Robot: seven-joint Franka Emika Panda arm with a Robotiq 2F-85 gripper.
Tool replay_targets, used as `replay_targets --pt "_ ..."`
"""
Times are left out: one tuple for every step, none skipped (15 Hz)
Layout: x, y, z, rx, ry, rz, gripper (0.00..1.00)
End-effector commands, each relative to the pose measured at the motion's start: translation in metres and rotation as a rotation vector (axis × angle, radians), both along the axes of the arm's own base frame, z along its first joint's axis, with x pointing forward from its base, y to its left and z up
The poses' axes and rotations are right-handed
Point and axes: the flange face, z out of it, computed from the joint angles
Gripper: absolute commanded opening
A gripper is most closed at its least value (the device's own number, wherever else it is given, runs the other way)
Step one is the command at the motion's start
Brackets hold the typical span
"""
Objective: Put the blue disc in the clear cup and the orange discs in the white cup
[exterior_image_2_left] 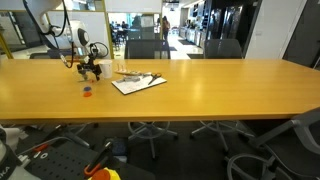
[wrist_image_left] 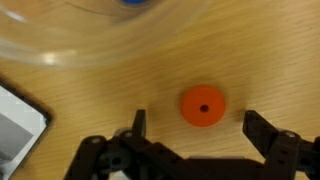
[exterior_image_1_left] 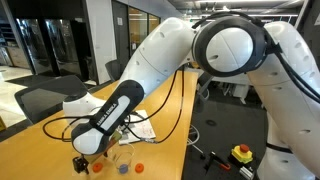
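Observation:
The orange disc (exterior_image_1_left: 97,167) (wrist_image_left: 203,105) is closer to one finger, so the gripper will next shift slightly toward the right in the wrist view and close its fingers around the disc.
In the wrist view an orange disc (wrist_image_left: 203,105) with a small centre hole lies flat on the wooden table. My gripper (wrist_image_left: 200,128) hangs open just above it, one dark finger (wrist_image_left: 138,125) on each side and neither touching it. The clear cup (wrist_image_left: 100,35) curves across the top of this view, and the blue disc (wrist_image_left: 133,2) shows inside its outline at the frame's edge. In an exterior view the gripper (exterior_image_1_left: 88,160) is low over the table beside the clear cup (exterior_image_1_left: 122,158), with another orange disc (exterior_image_1_left: 140,167) nearby. The white cup stands on the table just right of my gripper in the second exterior view.
A white sheet with papers (exterior_image_2_left: 138,83) lies on the long wooden table (exterior_image_2_left: 200,90) near the gripper (exterior_image_2_left: 90,72). Its corner (wrist_image_left: 15,120) shows at the left of the wrist view. Office chairs stand around the table, and a red button box (exterior_image_1_left: 242,153) lies on the black stand by my base.

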Motion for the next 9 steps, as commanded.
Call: replay_targets --pt "0.0016 0.0024 0.0037 0.025 0.025 -0.011 1.0" --pt "0.0007 0.0032 0.0033 0.029 0.029 -0.013 1.0" --pt "0.0001 0.0039 0.0023 0.031 0.032 -0.015 1.0" --pt "-0.0003 0.0046 0.0022 0.033 0.034 -0.016 1.0" --pt "-0.0006 0.0049 0.0022 0.036 0.036 -0.017 1.0" --pt "-0.001 0.0053 0.0018 0.038 0.038 -0.017 1.0" --pt "-0.0012 0.0053 0.0017 0.04 0.039 -0.019 1.0" --pt "-0.0013 0.0051 0.0009 0.04 0.039 -0.018 0.9" --pt "-0.0013 0.0048 -0.0002 0.039 0.039 -0.018 0.74"
